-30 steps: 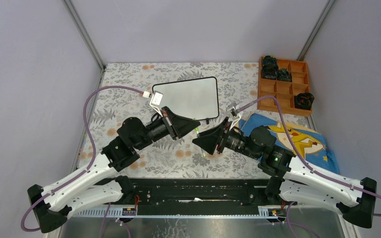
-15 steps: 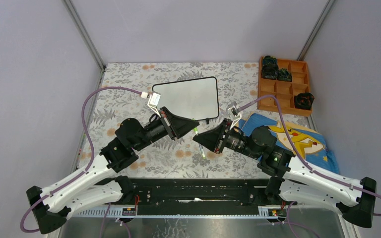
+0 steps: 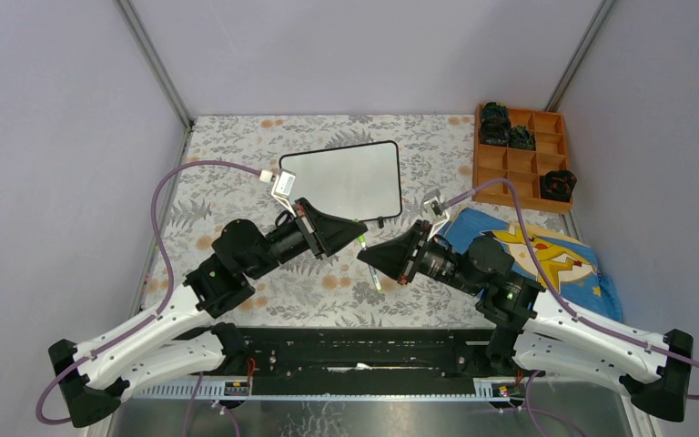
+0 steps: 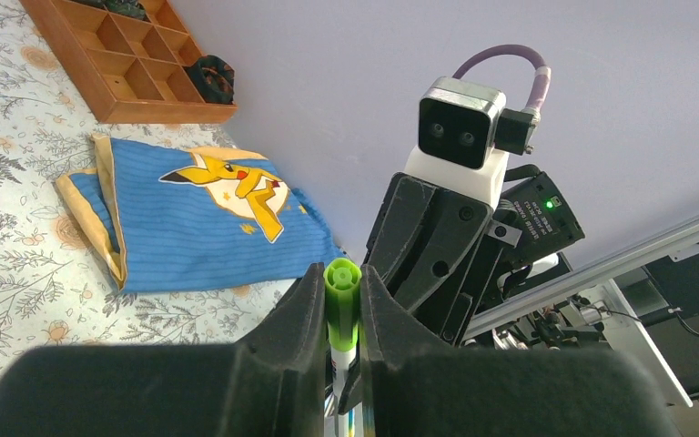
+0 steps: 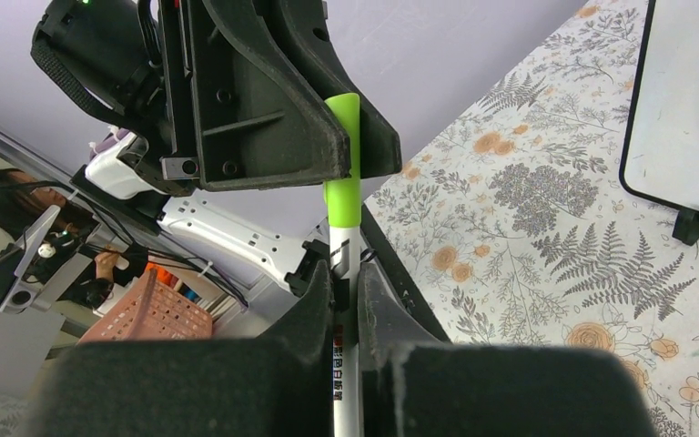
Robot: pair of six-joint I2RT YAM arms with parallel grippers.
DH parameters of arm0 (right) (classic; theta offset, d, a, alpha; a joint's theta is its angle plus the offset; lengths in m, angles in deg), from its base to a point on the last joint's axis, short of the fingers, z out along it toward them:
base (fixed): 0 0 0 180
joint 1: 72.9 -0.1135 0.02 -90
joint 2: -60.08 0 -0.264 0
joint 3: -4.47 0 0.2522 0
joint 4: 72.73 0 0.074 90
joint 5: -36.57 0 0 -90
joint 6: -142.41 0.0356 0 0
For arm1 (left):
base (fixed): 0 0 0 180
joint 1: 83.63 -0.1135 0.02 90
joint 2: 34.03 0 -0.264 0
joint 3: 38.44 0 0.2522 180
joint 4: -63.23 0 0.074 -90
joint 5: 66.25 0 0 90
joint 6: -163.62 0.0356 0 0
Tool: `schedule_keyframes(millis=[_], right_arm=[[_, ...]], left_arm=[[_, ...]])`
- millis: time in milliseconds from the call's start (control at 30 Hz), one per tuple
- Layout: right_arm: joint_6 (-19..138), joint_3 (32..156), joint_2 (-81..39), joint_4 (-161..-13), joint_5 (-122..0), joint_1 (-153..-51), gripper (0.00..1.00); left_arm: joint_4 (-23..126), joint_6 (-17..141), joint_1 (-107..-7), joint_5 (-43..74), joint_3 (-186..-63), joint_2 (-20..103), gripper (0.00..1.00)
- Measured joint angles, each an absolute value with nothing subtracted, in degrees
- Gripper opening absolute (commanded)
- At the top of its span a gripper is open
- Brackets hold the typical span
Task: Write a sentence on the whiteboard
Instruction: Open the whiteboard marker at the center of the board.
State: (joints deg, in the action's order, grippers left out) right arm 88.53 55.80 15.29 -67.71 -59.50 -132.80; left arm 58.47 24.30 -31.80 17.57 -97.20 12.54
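Observation:
I need to pull the green cap (image 4: 341, 296) off the marker's body with my left gripper, tilt down, lower and let go of it on the clear floral cloth below, before the whiteboard.
The whiteboard (image 3: 346, 180) lies at the back middle of the table, its face blank; no sentence shows on it. A marker (image 3: 367, 257) with a white barrel and green cap hangs in the air between both arms. My left gripper (image 3: 358, 239) is shut on the green cap (image 4: 341, 296), seen end-on in the left wrist view. My right gripper (image 3: 371, 264) is shut on the white barrel (image 5: 344, 264) just below the cap (image 5: 343, 182). In the right wrist view a corner of the whiteboard (image 5: 692, 100) sits at the upper right.
A wooden compartment tray (image 3: 507, 164) holding black items stands at the back right. A blue cloth with a yellow cartoon figure (image 3: 564, 264) lies under the right arm. A floral cloth (image 3: 237, 173) covers the table.
My right gripper has slid a little to the right, away from the left one, and closed its jaws on the marker's barrel. The left gripper has kept its hold on the cap.

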Motion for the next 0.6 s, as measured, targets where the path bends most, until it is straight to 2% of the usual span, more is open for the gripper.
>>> schedule_keyframes(millis=[600], right_arm=[[87.99, 54.31, 16.93, -67.29, -58.86, -132.8, 0.0]], left_arm=[[55.89, 24.3, -31.32, 19.69, -97.5, 11.92, 0.0]])
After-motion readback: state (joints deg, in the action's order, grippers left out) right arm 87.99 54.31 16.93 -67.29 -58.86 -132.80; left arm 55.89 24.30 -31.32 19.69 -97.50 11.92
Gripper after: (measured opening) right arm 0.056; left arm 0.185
